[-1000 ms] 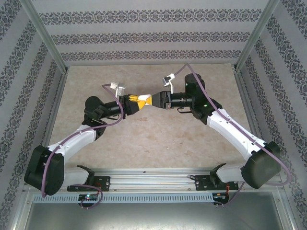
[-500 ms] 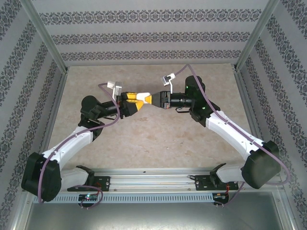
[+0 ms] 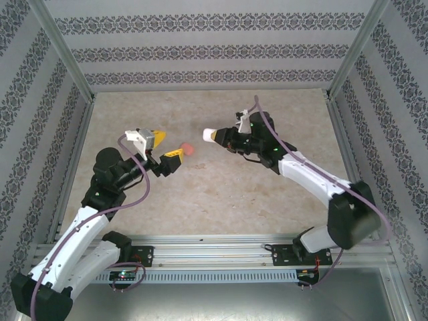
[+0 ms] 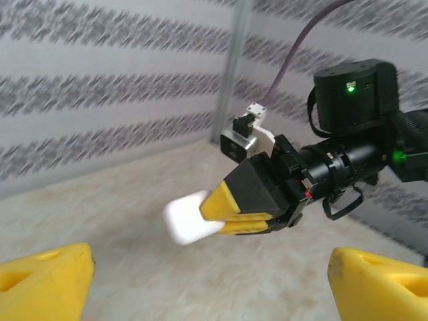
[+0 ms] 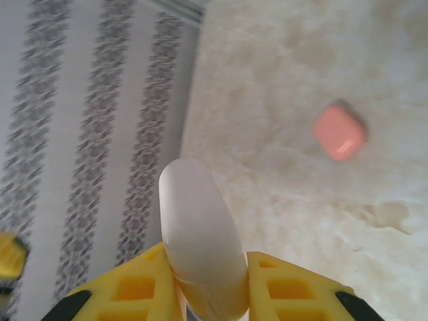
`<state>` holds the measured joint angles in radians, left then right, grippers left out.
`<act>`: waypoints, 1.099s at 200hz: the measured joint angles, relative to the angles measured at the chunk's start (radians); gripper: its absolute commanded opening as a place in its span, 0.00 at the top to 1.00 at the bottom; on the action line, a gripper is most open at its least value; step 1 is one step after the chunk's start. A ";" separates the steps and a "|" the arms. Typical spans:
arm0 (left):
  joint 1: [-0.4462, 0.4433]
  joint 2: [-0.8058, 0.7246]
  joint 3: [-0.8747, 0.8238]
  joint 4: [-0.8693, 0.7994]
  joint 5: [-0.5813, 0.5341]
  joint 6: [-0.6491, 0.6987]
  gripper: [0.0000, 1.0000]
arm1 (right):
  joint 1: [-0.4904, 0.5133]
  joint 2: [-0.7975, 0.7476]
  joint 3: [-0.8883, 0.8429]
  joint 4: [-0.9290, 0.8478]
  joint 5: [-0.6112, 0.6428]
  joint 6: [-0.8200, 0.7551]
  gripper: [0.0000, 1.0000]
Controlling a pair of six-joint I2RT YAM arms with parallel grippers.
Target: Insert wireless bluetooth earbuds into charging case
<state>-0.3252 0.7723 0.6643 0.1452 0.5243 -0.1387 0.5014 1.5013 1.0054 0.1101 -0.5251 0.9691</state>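
Observation:
I need to lower the white charging case with my right gripper next, toward the bare tabletop beside the orange-pink case (image 3: 188, 150), and let go of it there, because that open spot is below it.
My right gripper (image 3: 219, 136) is shut on a white pill-shaped charging case (image 3: 209, 134), which sticks out past its yellow fingers (image 5: 297, 291). The left wrist view shows that case (image 4: 190, 217) in the right gripper (image 4: 231, 210) from the side. My left gripper (image 3: 171, 144) stands open and apart from it, to the left, with nothing between its fingers (image 4: 43, 277). A small orange-pink rounded case (image 3: 188, 150) is between the two grippers, just off the left fingertips; in the right wrist view this case (image 5: 339, 130) is blurred over the table. The earbuds are out of view.
The beige marbled tabletop (image 3: 221, 194) is bounded by patterned walls with metal corner posts (image 3: 63, 57) on the left, back and right. A metal rail (image 3: 214, 251) with the arm bases runs along the near edge.
The grippers were together at mid-table. My left gripper has opened and pulled back to the left and nearer. The right gripper keeps the white case; the orange-pink case now shows between them.

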 measured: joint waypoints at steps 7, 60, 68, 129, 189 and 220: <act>0.000 0.000 0.000 -0.036 -0.019 0.013 0.10 | 0.005 0.041 -0.001 0.017 0.016 0.019 0.87; 0.000 -0.016 -0.020 -0.152 -0.095 0.060 0.12 | 0.085 0.417 0.042 0.220 0.106 0.182 0.89; 0.000 -0.020 -0.024 -0.163 -0.100 0.064 0.11 | 0.091 0.450 0.044 0.247 0.120 0.209 0.89; 0.007 -0.043 -0.082 -0.192 -0.119 0.087 0.11 | 0.076 0.585 0.118 0.344 0.222 0.311 0.88; 0.008 -0.028 -0.098 -0.193 -0.138 0.108 0.10 | 0.070 0.680 0.225 0.364 0.276 0.348 0.73; 0.013 -0.025 -0.098 -0.195 -0.142 0.120 0.10 | 0.070 0.685 0.251 0.327 0.288 0.348 0.58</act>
<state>-0.3119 0.7475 0.5659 -0.0502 0.3824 -0.0185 0.5713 2.1860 1.2564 0.4370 -0.2371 1.3174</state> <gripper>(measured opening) 0.898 0.353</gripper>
